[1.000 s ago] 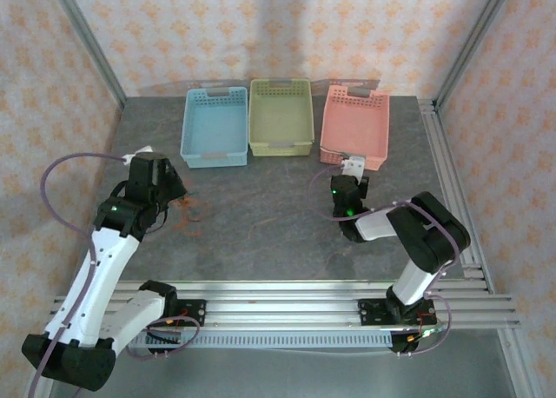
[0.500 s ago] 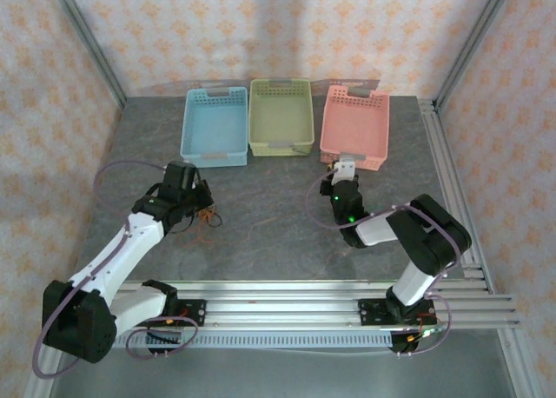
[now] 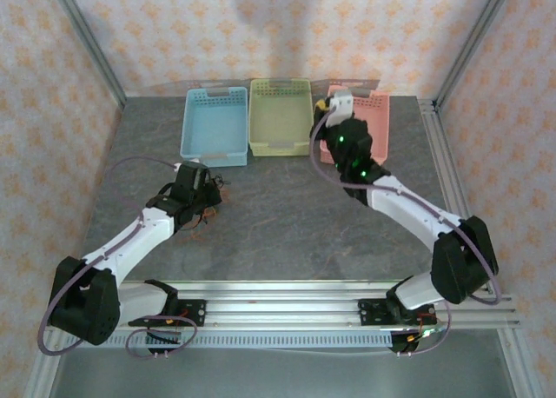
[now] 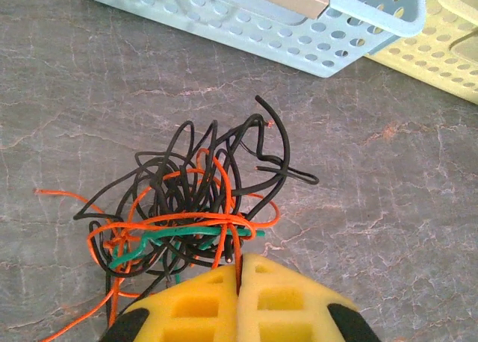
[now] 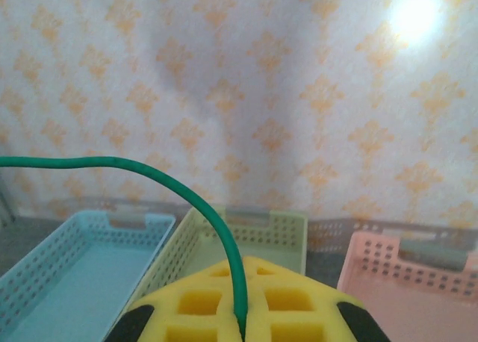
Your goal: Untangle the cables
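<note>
My right gripper moves outward and down over the empty pink basket next, to let go of the green cable there.
The cables (image 4: 196, 196) lie in one tangle of thin black and orange wires with a green strand (image 4: 187, 232) across it, on the grey table in front of the blue basket. My left gripper (image 4: 240, 271) is low at the tangle's near edge, its yellow pads shut on an orange wire. From above, the left gripper (image 3: 207, 194) and the tangle (image 3: 211, 210) sit left of centre. My right gripper (image 5: 243, 282) is raised by the baskets, shut on a green cable (image 5: 187, 196) that arcs up and off to the left. From above, the right gripper (image 3: 324, 108) hangs between the green and pink baskets.
Three baskets stand in a row at the back: blue (image 3: 215, 126), pale green (image 3: 281, 116) and pink (image 3: 356, 129). Metal frame posts and patterned walls close in the sides. An aluminium rail (image 3: 287, 298) runs along the near edge.
The left arm swung right and down with the tangle in front of the blue basket. The right arm rose and reached back up to the baskets, still shut.
</note>
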`<state>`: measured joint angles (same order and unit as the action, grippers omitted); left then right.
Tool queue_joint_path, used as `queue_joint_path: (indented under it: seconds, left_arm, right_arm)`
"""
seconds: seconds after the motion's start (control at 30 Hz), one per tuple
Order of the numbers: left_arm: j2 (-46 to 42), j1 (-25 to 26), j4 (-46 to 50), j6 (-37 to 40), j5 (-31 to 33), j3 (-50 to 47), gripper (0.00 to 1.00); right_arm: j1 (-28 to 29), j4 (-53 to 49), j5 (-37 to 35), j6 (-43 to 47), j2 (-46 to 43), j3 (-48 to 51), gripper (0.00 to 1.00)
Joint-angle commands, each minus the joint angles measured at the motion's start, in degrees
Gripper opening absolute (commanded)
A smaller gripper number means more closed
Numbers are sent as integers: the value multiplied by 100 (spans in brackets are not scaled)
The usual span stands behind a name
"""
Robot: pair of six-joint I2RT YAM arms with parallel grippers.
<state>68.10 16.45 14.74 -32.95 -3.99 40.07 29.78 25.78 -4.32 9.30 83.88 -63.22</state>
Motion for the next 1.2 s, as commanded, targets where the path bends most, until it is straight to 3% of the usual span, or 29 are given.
queue_joint_path:
  seconds: [0.0, 0.27, 0.37, 0.43, 0.47, 0.6, 0.8, 0.97, 1.17]
  left_arm:
    - [-290, -62, -285, -3, 180, -164, 0]
    - [-289, -241, -367, -71, -14, -241, 0]
    - [-310, -259, -385, -80, -36, -263, 0]
    - [-322, -265, -406, -91, -49, -283, 0]
    - [-323, -272, -407, -89, -53, -292, 0]
    - [-349, -276, -419, -82, -76, -311, 0]
    - [-342, -291, -420, -80, -85, -298, 0]
    - [-325, -293, -415, -81, -91, -300, 0]
    - [-275, -300, -391, -85, -102, -263, 0]
  right_arm:
    - [-344, -1110, 212, -6, 621, -830, 0]
    - [-1191, -1438, 205, -872, 2299, -2421, 0]
    - [-1319, -1626, -29, -1007, 2937, -2872, 8]
    - [-1379, -1958, -263, -1095, 3296, -3196, 28]
    - [-1410, -2133, -312, -1167, 3400, -3324, 32]
    - [-1532, -2105, -699, -1492, 3344, -3075, 43]
    - [-1538, -1777, -613, -1483, 2510, -2126, 45]
    - [-1542, -1212, 66, -1368, 2005, -1232, 46]
    - [-1545, -1740, 1879, -446, 2604, -1937, 50]
